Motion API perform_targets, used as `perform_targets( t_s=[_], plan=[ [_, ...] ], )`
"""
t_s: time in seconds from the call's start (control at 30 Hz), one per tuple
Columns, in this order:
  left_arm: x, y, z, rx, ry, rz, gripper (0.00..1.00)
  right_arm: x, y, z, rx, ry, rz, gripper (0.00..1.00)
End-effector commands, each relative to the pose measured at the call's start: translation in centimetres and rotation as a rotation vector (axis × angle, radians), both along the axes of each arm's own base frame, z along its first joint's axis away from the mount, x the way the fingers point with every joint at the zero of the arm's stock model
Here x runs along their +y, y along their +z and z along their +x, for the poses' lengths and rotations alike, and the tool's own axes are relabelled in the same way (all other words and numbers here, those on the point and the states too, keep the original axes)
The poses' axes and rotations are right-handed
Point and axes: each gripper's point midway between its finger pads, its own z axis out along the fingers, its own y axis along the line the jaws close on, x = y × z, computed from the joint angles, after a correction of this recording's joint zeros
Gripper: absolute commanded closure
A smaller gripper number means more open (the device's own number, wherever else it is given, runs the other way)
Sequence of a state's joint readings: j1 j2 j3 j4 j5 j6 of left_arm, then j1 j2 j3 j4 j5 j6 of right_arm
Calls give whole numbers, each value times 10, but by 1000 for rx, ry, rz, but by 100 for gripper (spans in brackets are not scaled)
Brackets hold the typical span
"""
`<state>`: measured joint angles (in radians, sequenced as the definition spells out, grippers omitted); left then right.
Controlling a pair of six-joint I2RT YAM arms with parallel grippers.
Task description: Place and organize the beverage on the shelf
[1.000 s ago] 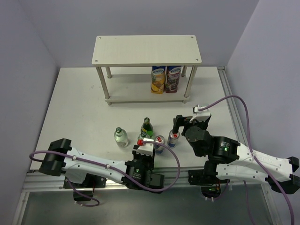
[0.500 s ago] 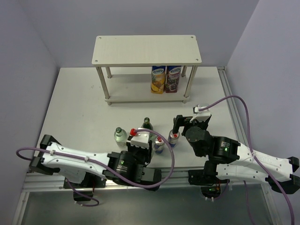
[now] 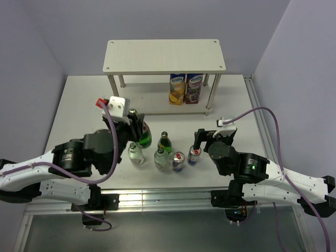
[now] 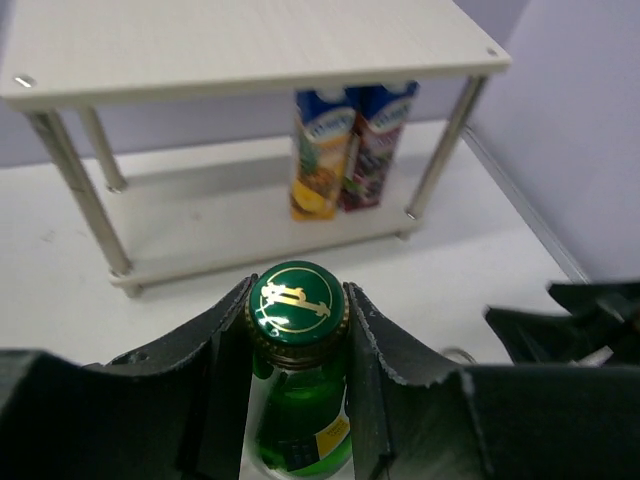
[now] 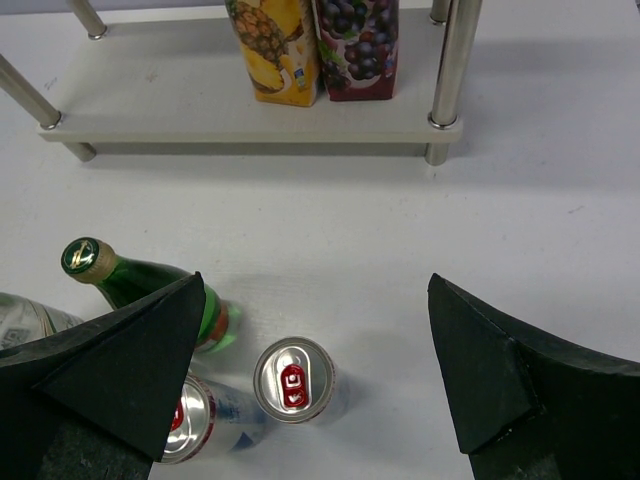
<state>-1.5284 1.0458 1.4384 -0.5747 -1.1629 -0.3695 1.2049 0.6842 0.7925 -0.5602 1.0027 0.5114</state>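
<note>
My left gripper should next lift the green glass bottle up and outward, then release it on the upper board's bare outer end, away from the cartons.
My left gripper (image 3: 135, 121) is shut on the neck of a green glass bottle (image 3: 144, 137) and holds it above the table, in front of the shelf (image 3: 164, 55). In the left wrist view its fingers (image 4: 375, 350) clamp just under the green cap (image 4: 297, 303). On the table stand a second green bottle (image 3: 165, 142), two clear bottles (image 3: 135, 153) (image 3: 161, 159) and two cans (image 3: 178, 161) (image 3: 195, 155). My right gripper (image 3: 198, 137) is open and empty above the right can (image 5: 293, 379), its fingers (image 5: 130, 370) wide apart.
Two juice cartons (image 3: 177, 88) (image 3: 193, 87) stand on the right of the shelf's lower board (image 3: 157, 109). They also show in the left wrist view (image 4: 318, 150). Slim metal posts (image 5: 452, 60) hold the boards. Purple walls close in the table's sides.
My left arm has risen and swung back and left from the cluster, lifting one green bottle off the table toward the shelf. The right arm has not moved.
</note>
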Motion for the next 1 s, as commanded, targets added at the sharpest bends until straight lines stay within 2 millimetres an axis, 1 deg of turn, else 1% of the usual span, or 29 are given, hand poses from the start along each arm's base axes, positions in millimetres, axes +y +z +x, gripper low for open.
perform_targets(
  t_s=[0.0, 0.03, 0.1, 0.13, 0.2, 0.23, 0.27, 0.3, 0.33, 0.37, 0.4, 0.43, 0.47, 0.5, 0.53, 0.57, 0.6, 0.63, 0.67, 0.7, 0.73, 0.77, 0.8, 0.83, 0.87, 0.9, 0.97],
  plan=[
    [15, 71, 19, -120, 16, -94, 100, -1, 12, 2, -33, -17, 49, 1],
    [18, 83, 27, -143, 24, -84, 100, -1, 12, 1, -34, -16, 49, 1],
    [21, 94, 36, -161, 38, -69, 100, -1, 12, 2, -35, -18, 47, 1],
    [23, 108, 45, -181, 46, -74, 100, -2, 13, 2, -36, -21, 47, 1],
    [21, 122, 56, -196, 50, -69, 100, -2, 13, 2, -38, -22, 46, 2],
    [23, 127, 68, -212, 59, -58, 100, -2, 13, 2, -37, -22, 48, 2],
    [23, 131, 74, -220, 66, -52, 100, -2, 14, 1, -39, -20, 54, 2],
    [19, 138, 83, -228, 72, -53, 100, -3, 15, 1, -40, -20, 60, 2],
    [28, 141, 97, -238, 115, -39, 100, -2, 15, 1, -40, -15, 62, 2],
    [24, 144, 104, -256, 101, -13, 100, -2, 14, 1, -40, -14, 62, 2],
    [26, 147, 113, -262, 118, -5, 100, -2, 14, 0, -40, -11, 67, 2],
    [32, 151, 133, -265, 166, 14, 100, -3, 15, 0, -40, -8, 72, 2],
    [33, 153, 141, -270, 178, 20, 100, -2, 15, 0, -39, -7, 72, 2],
    [38, 167, 147, -296, 185, 2, 100, -2, 15, 0, -40, -4, 75, 2],
    [40, 162, 169, -293, 221, 32, 100, -2, 15, -1, -38, 1, 79, 2],
    [42, 165, 178, -298, 229, 33, 100, -2, 15, -1, -39, 1, 82, 2],
    [39, 176, 188, -315, 220, 3, 100, -1, 14, -1, -39, 5, 82, 2],
    [53, 176, 201, -303, 254, 9, 100, 0, 13, -2, -38, 12, 83, 2],
    [59, 182, 207, -312, 264, -5, 100, 1, 14, -2, -39, 14, 86, 2],
    [60, 191, 214, -335, 259, -16, 100, 1, 13, -2, -39, 15, 84, 2],
    [72, 194, 223, -344, 293, -15, 100, 2, 12, -3, -36, 18, 79, 2],
    [75, 199, 226, -362, 300, -28, 100, 2, 12, -3, -36, 20, 80, 2],
    [77, 197, 232, -365, 308, -26, 100, 3, 11, -3, -34, 21, 76, 2],
    [84, 197, 238, -372, 324, -23, 100, 4, 11, -3, -32, 23, 78, 2],
    [86, 200, 242, -382, 329, -70, 100, 4, 11, -3, -33, 23, 79, 2],
    [88, 195, 248, -375, 338, -67, 100, 4, 11, -3, -32, 23, 76, 2],
    [95, 193, 259, -386, 348, -74, 100, 4, 12, -4, -33, 28, 79, 2]
  ],
)
